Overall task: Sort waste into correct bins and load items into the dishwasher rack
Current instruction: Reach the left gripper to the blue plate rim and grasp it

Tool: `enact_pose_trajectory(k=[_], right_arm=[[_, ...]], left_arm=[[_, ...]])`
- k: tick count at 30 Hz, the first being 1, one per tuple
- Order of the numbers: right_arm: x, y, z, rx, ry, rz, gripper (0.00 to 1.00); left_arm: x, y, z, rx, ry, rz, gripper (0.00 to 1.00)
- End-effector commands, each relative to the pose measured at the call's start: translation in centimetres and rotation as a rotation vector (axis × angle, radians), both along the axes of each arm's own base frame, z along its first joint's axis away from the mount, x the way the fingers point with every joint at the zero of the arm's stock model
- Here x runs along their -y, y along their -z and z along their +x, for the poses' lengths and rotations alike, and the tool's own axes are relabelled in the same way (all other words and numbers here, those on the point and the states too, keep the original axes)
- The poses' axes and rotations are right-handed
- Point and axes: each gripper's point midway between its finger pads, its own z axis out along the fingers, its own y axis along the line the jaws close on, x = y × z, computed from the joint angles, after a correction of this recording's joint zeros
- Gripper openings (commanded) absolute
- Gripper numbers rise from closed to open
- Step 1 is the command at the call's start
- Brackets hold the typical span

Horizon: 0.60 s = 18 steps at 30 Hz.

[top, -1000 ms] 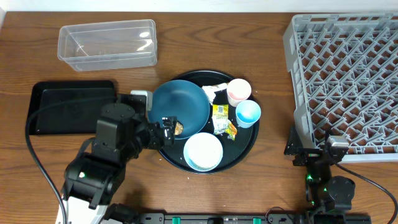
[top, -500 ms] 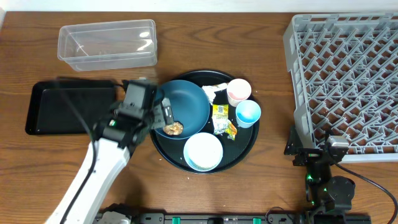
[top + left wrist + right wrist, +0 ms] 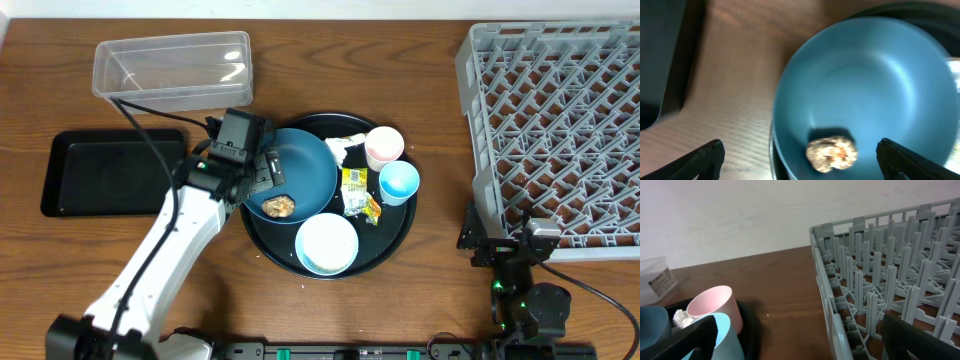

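My left gripper needs to go down next with its fingers open, onto the dark-blue bowl's rim facing the shallow black rectangular tray, because that rim is below it, between my fingers.
The dark-blue bowl sits on the left of a round black tray and holds a small brown food lump. My left gripper hovers open over the bowl's left rim. In the left wrist view one finger is over the table and the other over the bowl, with the lump between them, untouched. The white bowl, pink cup, light-blue cup, yellow-green wrapper and tissue share that tray. My right gripper stands open and empty beside the grey dishwasher rack.
A clear plastic tub stands at the back left. Just left of my left arm lies a shallow black rectangular tray. In the right wrist view the round black tray's rim shows at the front left. The rack's near wall is close to my right gripper.
My left arm has stretched forward, carrying its open gripper a little way along the dark-blue bowl's left rim. The right arm has not moved.
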Motion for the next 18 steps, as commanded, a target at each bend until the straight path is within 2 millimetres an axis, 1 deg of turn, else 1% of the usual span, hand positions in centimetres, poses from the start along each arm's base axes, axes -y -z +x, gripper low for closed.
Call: enact_pose_trajectory(k=[1,2,4,7,9,12,18], right_arm=[[-0.1,0.2,0.0,-0.005,-0.004,-0.015,0.99],[-0.1,0.2,0.0,-0.005,-0.003,-0.015,0.99],[-0.1,0.2,0.0,-0.005,-0.004,-0.015,0.99],[-0.1,0.2,0.0,-0.005,-0.004,-0.015,0.99],[-0.1,0.2,0.0,-0.005,-0.004,-0.015,0.99],[-0.1,0.2,0.0,-0.005,-0.004,-0.015,0.99],[-0.1,0.2,0.0,-0.005,-0.004,-0.015,0.99]], left_arm=[[-2.0,1.1,0.3,-0.044,-0.091,0.03,0.98],[-2.4,1.6,0.2,-0.061,-0.115,0.03,1.0],[-2.8,2.7,0.0,-0.109,-0.138,-0.005,0.96],[-1.8,4.1,0.0,-0.17,-0.083,-0.087,0.96],[-1.4,4.6,-0.1,-0.19,-0.069,-0.113,0.95],[-1.2,5.3,-0.1,-0.206,-0.066,-0.114,0.95],[-1.2,7.5,-0.8,-0.273,-0.068,-0.102,0.91]])
